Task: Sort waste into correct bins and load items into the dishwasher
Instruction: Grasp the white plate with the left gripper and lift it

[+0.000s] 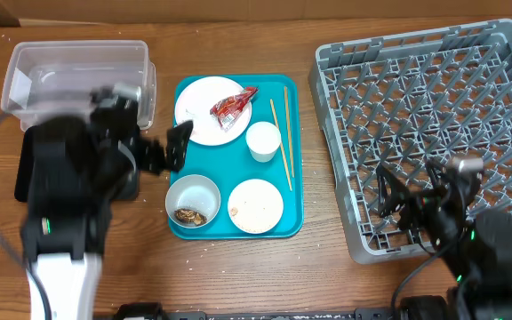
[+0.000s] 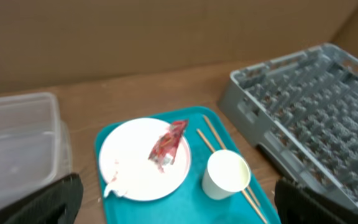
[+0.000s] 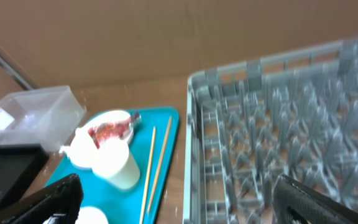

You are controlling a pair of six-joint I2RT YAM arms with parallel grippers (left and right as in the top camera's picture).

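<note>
The robot's left gripper will reach outward over the plate and go down, because the red shiny wrapper (image 1: 233, 106) (image 2: 168, 145) lies outward, below the left gripper and to its right in the overhead view.
A white plate (image 1: 201, 114) on the teal tray (image 1: 292, 191) carries the red shiny wrapper (image 1: 233, 106); in the left wrist view (image 2: 168, 144) a crumpled white napkin (image 2: 118, 185) lies at the plate's edge. A white cup (image 1: 263, 140) stands beside it. One bowl (image 1: 192, 200) holds a brown lump, the other (image 1: 256, 206) whitish crumbs. The clear tub (image 1: 78, 76) and black tray (image 1: 25, 169) are at the left. The grey dish rack (image 1: 434, 124) is at the right. My left gripper (image 1: 169, 149) is open at the tray's left edge. My right gripper (image 1: 413, 191) is open over the rack's near part.
Two wooden chopsticks (image 1: 283, 142) lie along the teal tray's right side, also seen in the right wrist view (image 3: 157, 162). A cardboard wall stands behind the table. My left arm covers most of the black tray.
</note>
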